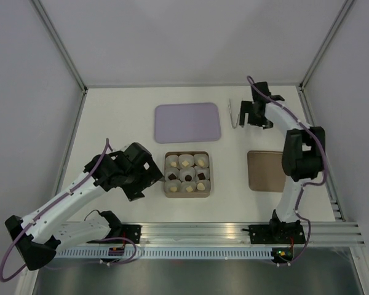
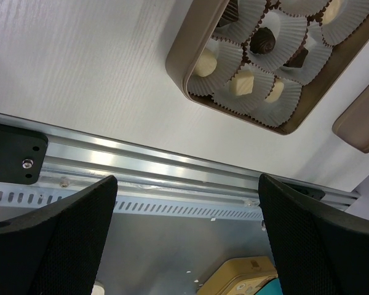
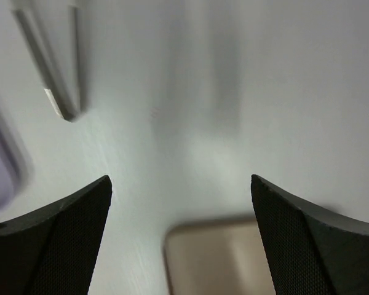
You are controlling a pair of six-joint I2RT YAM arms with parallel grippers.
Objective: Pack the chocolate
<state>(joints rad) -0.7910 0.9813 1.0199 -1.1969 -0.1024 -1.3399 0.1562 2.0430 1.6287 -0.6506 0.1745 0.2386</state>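
Note:
My right gripper should swing toward the side next, then go back and down to the lid's rim facing that wall, because the bare table leaves room for my fingers.
The chocolate lies in a brown square box (image 1: 187, 196) at the table's centre, one candy in each white paper cup: pale cream ones (image 1: 186, 161) and dark brown ones (image 1: 187, 176). The left wrist view shows the box (image 2: 177, 67) with a cream candy (image 2: 243, 83) and a dark one (image 2: 262, 40). My left gripper (image 1: 141, 187) (image 2: 187, 246) is open and empty, left of the box, over the table top. My right gripper (image 1: 253, 120) (image 3: 181, 239) is open and empty at the back right, beside the silver tongs (image 1: 234, 114) (image 3: 55, 80).
A brown lid (image 1: 267, 171) (image 3: 221, 258) lies flat right of the box; its corner shows in the left wrist view (image 2: 363, 123). A lilac tray (image 1: 188, 122) lies behind the box. The metal rail (image 1: 197, 232) runs along the near edge. Walls enclose the table.

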